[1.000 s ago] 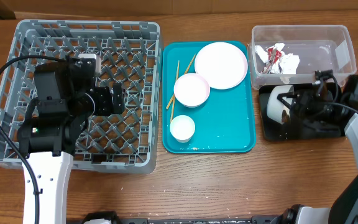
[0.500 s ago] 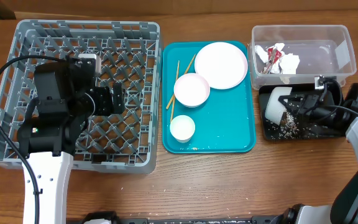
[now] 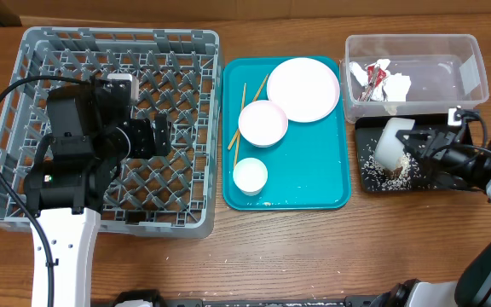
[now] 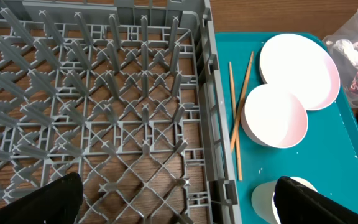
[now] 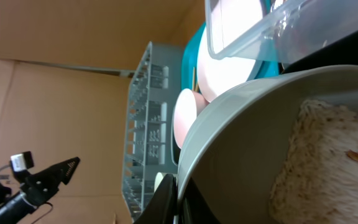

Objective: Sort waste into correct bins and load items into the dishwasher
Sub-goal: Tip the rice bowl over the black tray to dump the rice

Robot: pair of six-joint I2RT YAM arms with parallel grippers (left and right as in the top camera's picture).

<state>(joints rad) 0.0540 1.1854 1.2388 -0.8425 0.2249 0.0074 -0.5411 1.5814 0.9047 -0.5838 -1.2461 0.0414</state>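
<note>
The bowl needs to go to the tray's bare near corner (image 3: 317,167), so next I will move my right gripper to the left in the overhead view, turn the bowl upright and lower it there.
My right gripper (image 3: 422,141) is shut on the rim of a white bowl (image 3: 392,141), tipped on its side over the black bin (image 3: 424,182). White rice grains (image 3: 390,173) lie scattered in that bin, and more rice (image 5: 322,162) clings inside the bowl (image 5: 247,143). The clear bin (image 3: 471,60) behind holds the red wrapper (image 3: 375,81) and tissue (image 3: 396,85). A plate (image 3: 303,89), second bowl (image 3: 262,123), cup (image 3: 250,176) and chopsticks (image 3: 244,111) lie on the teal tray. My left gripper (image 3: 156,136) hangs open over the grey dishwasher rack (image 3: 24,51), holding nothing.
The teal tray (image 3: 331,192) sits between the rack and the bins. In the left wrist view the rack wall (image 4: 207,93) runs beside the chopsticks (image 4: 241,106), with the cup (image 4: 263,199) under my right-hand finger (image 4: 316,202). Bare wooden table lies along the front.
My right gripper has drawn back to the right and tipped the bowl further. Rice has spilled from it into the black bin. The left arm has not moved.
</note>
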